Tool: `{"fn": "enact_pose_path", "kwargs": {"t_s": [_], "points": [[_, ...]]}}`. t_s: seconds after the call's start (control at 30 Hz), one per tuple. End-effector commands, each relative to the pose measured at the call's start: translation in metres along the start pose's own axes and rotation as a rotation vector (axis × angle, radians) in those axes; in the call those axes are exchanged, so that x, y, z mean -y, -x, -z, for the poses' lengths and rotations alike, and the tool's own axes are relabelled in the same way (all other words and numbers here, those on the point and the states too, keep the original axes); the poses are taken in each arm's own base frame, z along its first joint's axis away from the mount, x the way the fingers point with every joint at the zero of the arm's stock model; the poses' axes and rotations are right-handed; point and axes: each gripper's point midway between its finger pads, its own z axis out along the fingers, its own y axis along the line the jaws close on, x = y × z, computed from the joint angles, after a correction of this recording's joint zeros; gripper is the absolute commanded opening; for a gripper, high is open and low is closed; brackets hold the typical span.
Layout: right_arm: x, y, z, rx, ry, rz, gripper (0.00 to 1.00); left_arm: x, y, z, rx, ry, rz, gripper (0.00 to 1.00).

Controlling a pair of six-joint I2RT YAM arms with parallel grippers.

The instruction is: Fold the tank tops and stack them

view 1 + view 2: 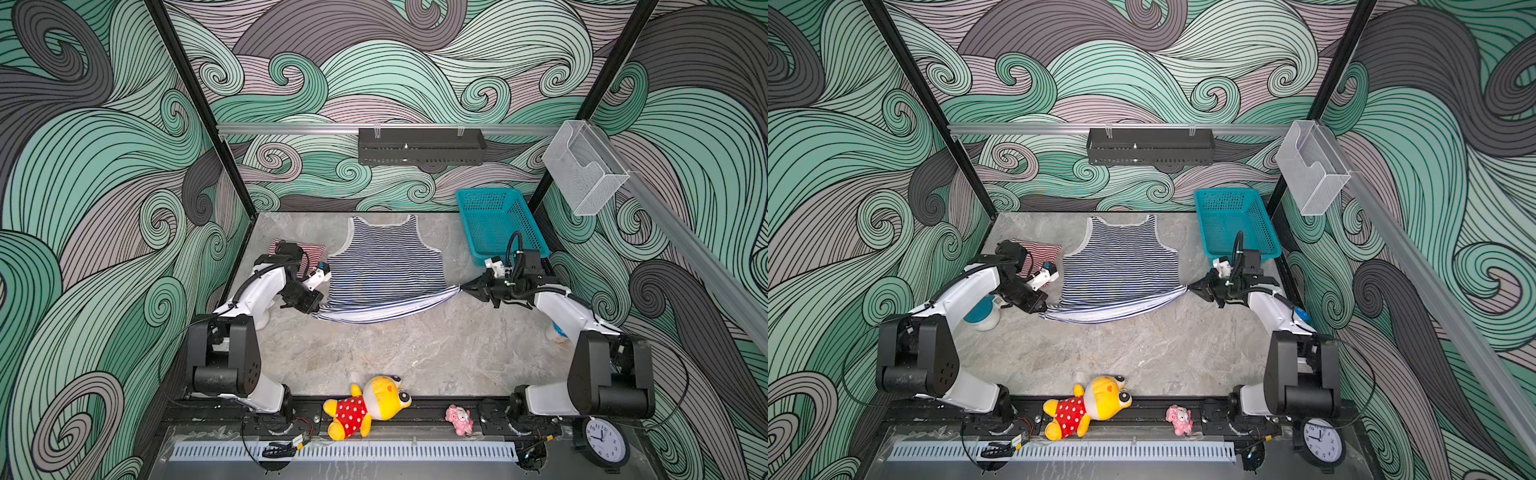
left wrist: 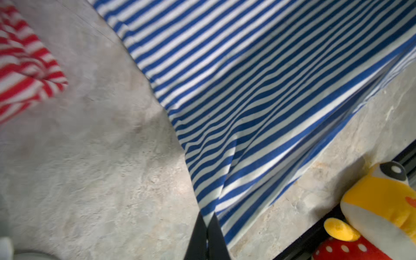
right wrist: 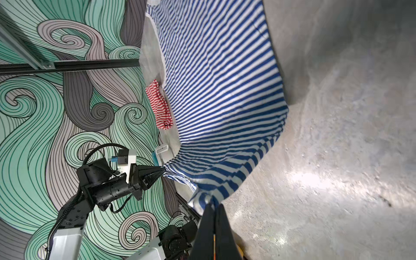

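The tank top's hem still hangs lifted, so my left gripper needs to move down and back toward the front bar next and release its hem corner on the bare tabletop there.
The navy-and-white striped tank top [image 1: 384, 262] [image 1: 1119, 262] lies spread on the table's middle, straps toward the back wall. Its bottom hem is lifted and stretched between both grippers. My left gripper [image 1: 318, 308] [image 2: 207, 217] is shut on the hem's left corner. My right gripper [image 1: 462, 286] [image 3: 213, 203] is shut on the hem's right corner. The red-and-white tank top [image 1: 309, 251] [image 1: 1042, 251] [image 2: 20, 65] lies folded at the back left, partly hidden behind the left arm; it also shows in the right wrist view [image 3: 158, 105].
A teal basket [image 1: 496, 222] stands at the back right. A yellow plush toy in a red polka-dot dress [image 1: 365, 405] and a small pink toy [image 1: 459, 419] lie on the front rail. A clock [image 1: 604, 442] sits front right. A teal-and-white cup [image 1: 982, 313] stands under the left arm.
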Motion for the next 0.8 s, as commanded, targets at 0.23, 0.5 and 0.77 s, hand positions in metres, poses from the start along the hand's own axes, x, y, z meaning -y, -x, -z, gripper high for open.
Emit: {"fn": "enact_pose_path", "kwargs": {"t_s": [0.23,0.5,0.77], "points": [[0.051,-0.058,-0.002,-0.051,-0.144,-0.047,0.07,0.026,-0.057,-0.027,-0.278,-0.083,-0.107,0.00],[0.069,-0.072,0.033,0.030,-0.422,0.044,0.38,0.020,-0.076,-0.013,-0.377,-0.035,-0.170,0.25],[0.032,-0.080,-0.005,-0.010,-0.410,0.150,0.38,0.008,-0.012,0.014,-0.180,0.023,-0.167,0.26]]}}
